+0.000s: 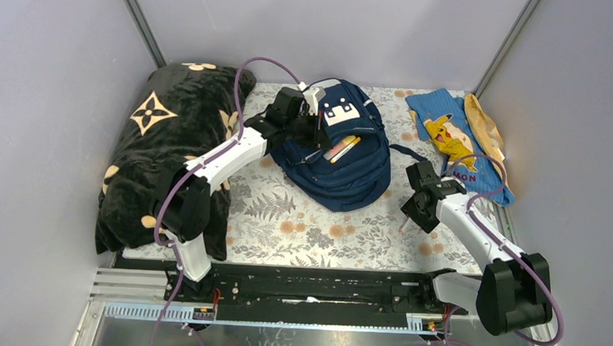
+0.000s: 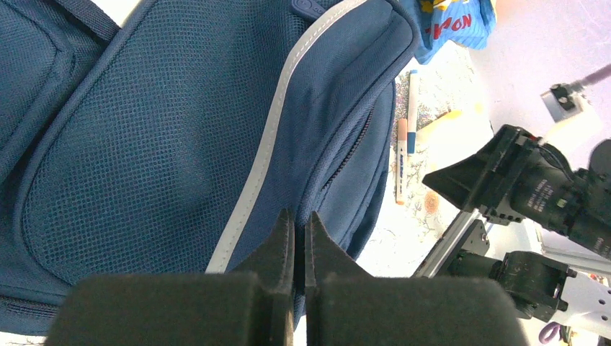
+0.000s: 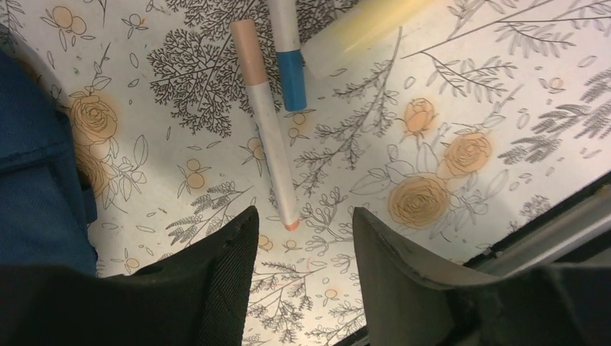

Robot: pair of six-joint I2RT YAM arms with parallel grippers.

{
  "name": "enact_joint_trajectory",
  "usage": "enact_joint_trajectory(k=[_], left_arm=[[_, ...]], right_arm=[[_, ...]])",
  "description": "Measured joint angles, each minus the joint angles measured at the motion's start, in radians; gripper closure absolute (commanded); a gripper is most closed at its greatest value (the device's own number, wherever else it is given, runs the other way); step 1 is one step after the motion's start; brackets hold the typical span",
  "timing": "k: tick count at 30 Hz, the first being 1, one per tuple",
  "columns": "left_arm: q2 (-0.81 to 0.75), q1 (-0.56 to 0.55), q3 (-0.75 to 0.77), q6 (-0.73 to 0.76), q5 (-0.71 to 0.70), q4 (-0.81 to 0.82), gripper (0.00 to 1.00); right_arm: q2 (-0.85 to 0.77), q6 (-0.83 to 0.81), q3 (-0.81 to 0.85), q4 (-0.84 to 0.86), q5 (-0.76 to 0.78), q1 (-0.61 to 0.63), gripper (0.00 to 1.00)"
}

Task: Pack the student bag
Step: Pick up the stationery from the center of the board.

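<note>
My right gripper lowers toward the left in the top view, onto the pink-capped marker's white body, next, because the marker's end points between my open fingers.
The navy student bag lies at the back middle of the table, white patch up. A pink marker and a yellow marker rest on its front. My left gripper is at the bag's upper left. In the left wrist view its jaws are closed to a thin slit on the bag's fabric. My right gripper is open and low over the table, right of the bag. A pink-capped marker lies just ahead of its fingers, with a blue-capped marker and a yellow one beyond.
A black blanket with tan flowers fills the left side. A light-blue cartoon cloth and a tan cloth lie at the back right. A floral mat covers the table. Grey walls stand on three sides.
</note>
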Motion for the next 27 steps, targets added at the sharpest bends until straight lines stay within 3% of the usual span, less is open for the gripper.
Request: enact_joint_trajectory(k=[11,18,24,27], left_arm=[[0.000,0.000,-0.008,-0.002,0.002,0.006,1.00],[0.000,0.000,-0.008,-0.002,0.002,0.006,1.00],[0.000,0.000,-0.008,-0.002,0.002,0.006,1.00],[0.000,0.000,-0.008,-0.002,0.002,0.006,1.00]], right_arm=[[0.204,-0.066,-0.011,0.186,-0.111,-0.021,0.56],[0.249,-0.102,-0.025,0.256,-0.146,-0.027,0.63],[0.249,-0.122,-0.029,0.262,-0.151,-0.032,1.00],[0.245,-0.138,-0.028,0.263,-0.156,-0.034,1.00]])
